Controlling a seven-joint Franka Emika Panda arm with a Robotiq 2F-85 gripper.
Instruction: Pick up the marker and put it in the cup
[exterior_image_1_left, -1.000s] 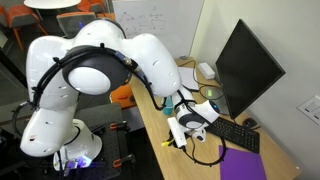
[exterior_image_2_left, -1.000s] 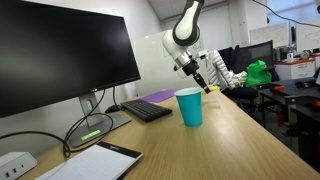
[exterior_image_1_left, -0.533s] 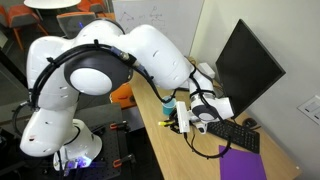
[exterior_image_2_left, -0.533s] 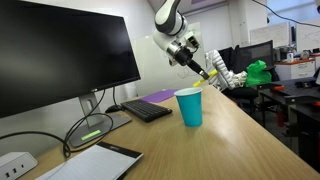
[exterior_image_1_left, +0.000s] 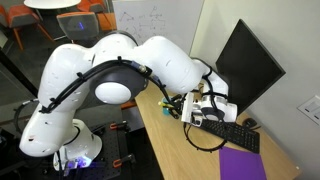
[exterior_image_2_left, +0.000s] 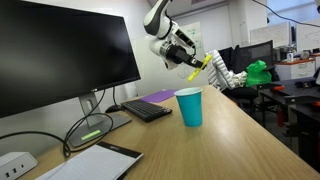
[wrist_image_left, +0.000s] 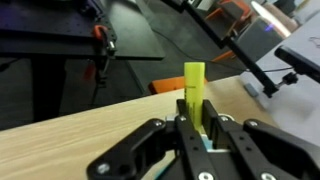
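Observation:
My gripper needs to go down next, tilt toward the cup's opening (exterior_image_2_left: 188, 91) below it and let go there, because the yellow marker (exterior_image_2_left: 200, 68) is still slanting above the cup's rim.
My gripper (exterior_image_2_left: 192, 66) is shut on the yellow marker (exterior_image_2_left: 200, 68) and holds it in the air above the light-blue cup (exterior_image_2_left: 188, 106), which stands on the wooden desk. The marker sticks out of the jaws at a slant, up and slightly to the side of the cup's mouth. In the wrist view the marker (wrist_image_left: 193, 88) stands between the black fingers (wrist_image_left: 196, 128), with a sliver of the cup's teal rim low between them. In an exterior view the gripper (exterior_image_1_left: 190, 108) (exterior_image_1_left: 182, 110) and a bit of yellow marker show, and the arm mostly hides the cup.
A black monitor (exterior_image_2_left: 60, 55) and black keyboard (exterior_image_2_left: 147, 110) stand on the desk (exterior_image_2_left: 220, 145), with a purple sheet (exterior_image_1_left: 245, 165) near the keyboard. A notepad (exterior_image_2_left: 100, 163) lies near the camera. An orange object (exterior_image_1_left: 121, 96) sits behind the arm.
The arm has lifted and carried the marker from low near the desk edge up and over toward the cup; the marker now hangs higher, above the cup.

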